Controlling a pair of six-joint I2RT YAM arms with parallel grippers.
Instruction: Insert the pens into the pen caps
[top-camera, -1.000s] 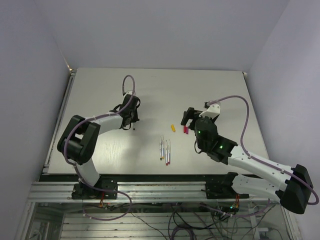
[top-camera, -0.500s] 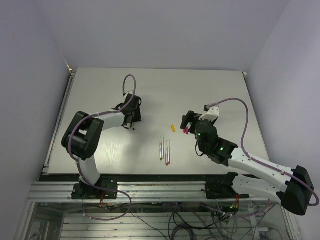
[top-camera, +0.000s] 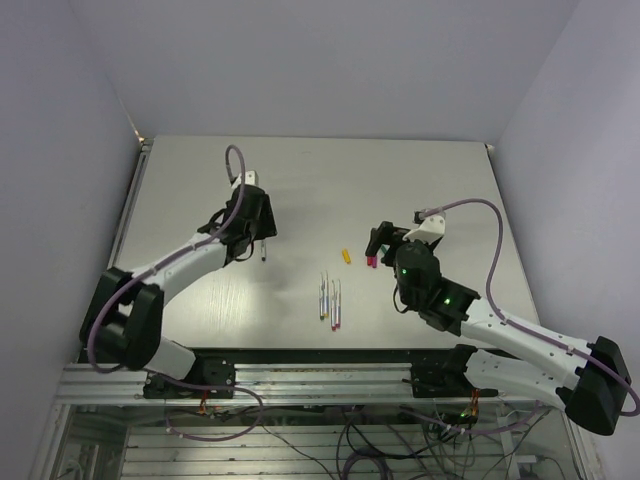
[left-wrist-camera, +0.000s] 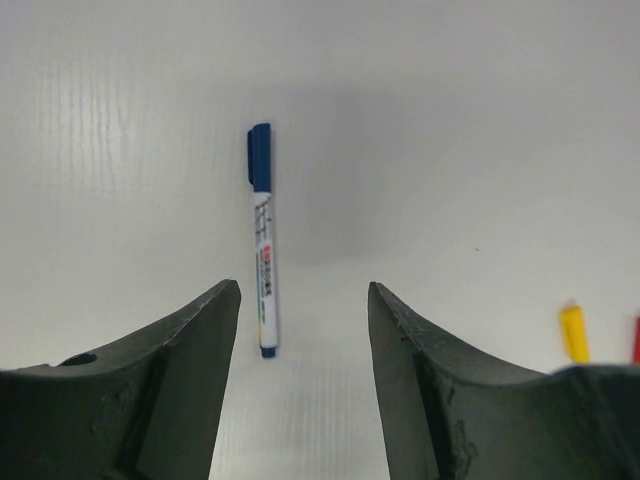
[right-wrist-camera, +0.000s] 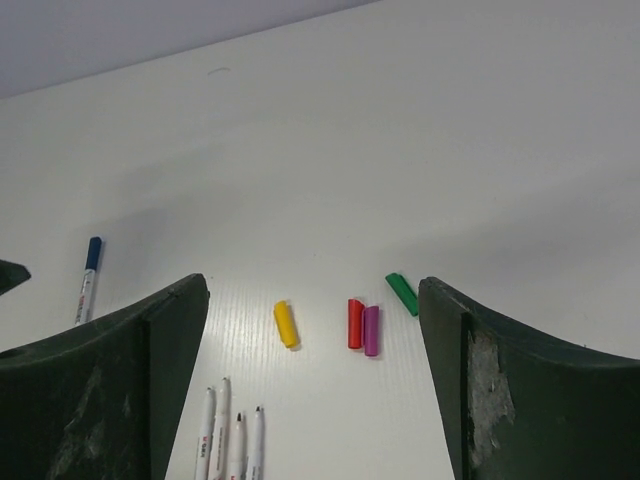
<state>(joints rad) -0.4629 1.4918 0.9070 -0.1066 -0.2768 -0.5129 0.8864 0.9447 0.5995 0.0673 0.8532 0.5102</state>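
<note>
The nearest uncapped pen (top-camera: 321, 302) lies below my left gripper and nearer my base. My left gripper will next swing to the right in the top view, back and down onto it.
A pen with the blue cap on it (left-wrist-camera: 262, 240) lies flat on the table just ahead of my left gripper (left-wrist-camera: 303, 290), which is open and holds nothing. The same capped pen (top-camera: 263, 252) shows in the top view off the tips of the left gripper (top-camera: 259, 238). My right gripper (right-wrist-camera: 312, 290) is open above the loose pen caps: yellow (right-wrist-camera: 286, 324), red (right-wrist-camera: 355, 323), magenta (right-wrist-camera: 371, 331) touching the red one, and green (right-wrist-camera: 402, 293) near its right finger. Several uncapped pens (right-wrist-camera: 230, 430) lie side by side close to its left finger.
In the top view the uncapped pens (top-camera: 328, 298) lie near the table's front middle, with the yellow cap (top-camera: 346, 256) behind them. The table's walls stand at the back and both sides. Cables loop above each wrist.
My left gripper has gone from shut to open and let go of the blue-capped pen, which now lies on the table; the left arm rose. The right gripper hardly moved.
</note>
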